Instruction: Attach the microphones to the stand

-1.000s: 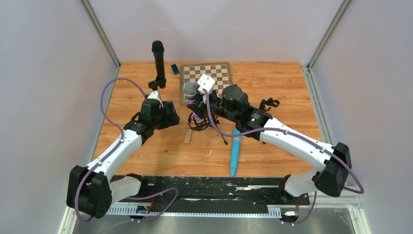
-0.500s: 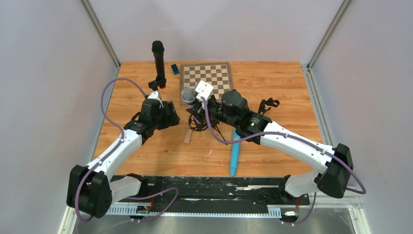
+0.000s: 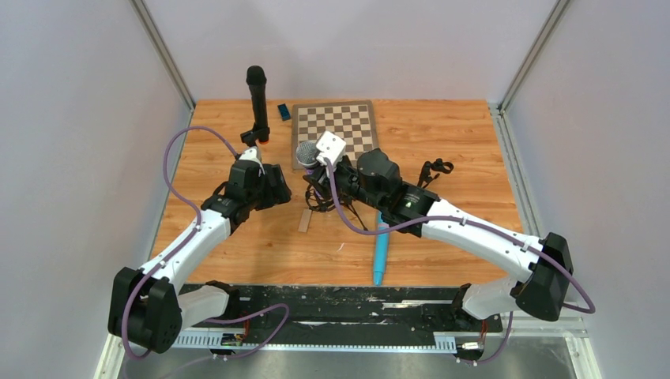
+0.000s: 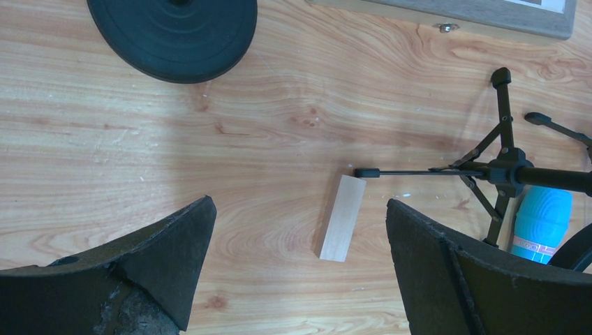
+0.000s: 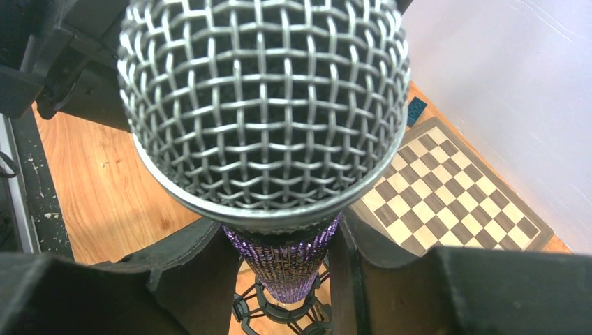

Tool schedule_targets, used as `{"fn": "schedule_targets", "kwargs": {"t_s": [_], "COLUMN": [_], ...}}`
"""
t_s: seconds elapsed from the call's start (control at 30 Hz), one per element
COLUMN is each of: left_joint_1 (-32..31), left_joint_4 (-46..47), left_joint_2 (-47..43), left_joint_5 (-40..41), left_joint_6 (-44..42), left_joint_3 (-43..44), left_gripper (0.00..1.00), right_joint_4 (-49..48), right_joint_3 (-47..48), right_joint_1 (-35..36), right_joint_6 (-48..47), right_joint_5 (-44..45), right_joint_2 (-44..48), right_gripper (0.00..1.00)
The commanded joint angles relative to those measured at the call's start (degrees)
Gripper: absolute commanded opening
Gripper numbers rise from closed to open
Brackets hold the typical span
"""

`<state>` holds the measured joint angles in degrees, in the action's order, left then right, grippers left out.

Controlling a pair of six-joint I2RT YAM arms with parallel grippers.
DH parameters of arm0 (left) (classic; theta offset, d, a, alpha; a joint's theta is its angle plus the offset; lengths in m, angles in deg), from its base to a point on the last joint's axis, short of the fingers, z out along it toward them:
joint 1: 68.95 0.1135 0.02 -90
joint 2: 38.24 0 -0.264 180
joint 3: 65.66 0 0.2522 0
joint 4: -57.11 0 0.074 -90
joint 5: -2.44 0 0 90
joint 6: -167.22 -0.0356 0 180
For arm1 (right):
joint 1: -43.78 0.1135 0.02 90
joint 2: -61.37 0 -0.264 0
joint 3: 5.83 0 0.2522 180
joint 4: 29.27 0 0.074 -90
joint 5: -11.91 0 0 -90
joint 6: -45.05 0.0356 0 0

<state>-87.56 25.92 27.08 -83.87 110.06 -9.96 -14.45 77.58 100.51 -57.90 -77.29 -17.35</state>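
My right gripper is above the ring holder [image 3: 321, 199] [image 5: 279, 310], which is under the end of the upright purple microphone. It needs to lower the microphone's lower end into the ring holder and let go of it.
My right gripper [image 5: 283, 269] is shut on the purple microphone [image 5: 286, 258], just under its silver grille [image 5: 264, 105]. It holds the microphone upright, grille up [image 3: 306, 154]. The lower end hangs over the ring holder [image 5: 279, 310] of the black tripod stand [image 3: 320, 199]; whether they touch I cannot tell. The light blue tube [image 3: 381, 249] lies on the table, pointing toward the near edge. The long black microphone [image 3: 256, 99] stands upright on a round-base stand [image 4: 174, 31] at the back left. My left gripper [image 4: 300, 244] hovers open over bare wood.
A small wooden block [image 4: 341, 218] lies beside a tripod leg [image 4: 419, 172]. A chessboard [image 3: 334, 125] lies at the back middle, with a small blue object [image 3: 284, 111] to its left. A black clip [image 3: 437, 167] sits right of my right arm.
My right gripper has carried the purple microphone slightly left and toward the near edge, over the tripod stand. The left arm has not moved.
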Motion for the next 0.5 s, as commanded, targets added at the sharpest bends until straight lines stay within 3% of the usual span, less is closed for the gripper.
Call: {"fn": "schedule_targets", "kwargs": {"t_s": [0.0,0.47], "left_joint_1": [0.24,0.24], "left_joint_4": [0.26,-0.02], "left_joint_2": [-0.37,-0.45], "left_joint_5": [1.1,1.41], "left_joint_6": [-0.52,-0.51], "left_joint_3": [1.25,1.22], "left_gripper": [1.0,1.0], "right_joint_4": [3.03,12.75], "right_joint_3": [2.18,7.84], "right_joint_1": [0.0,0.0], "right_joint_6": [2.36,5.47], "right_joint_5": [5.39,8.99], "right_joint_2": [-1.72,-5.77], "right_gripper": [0.0,0.0]}}
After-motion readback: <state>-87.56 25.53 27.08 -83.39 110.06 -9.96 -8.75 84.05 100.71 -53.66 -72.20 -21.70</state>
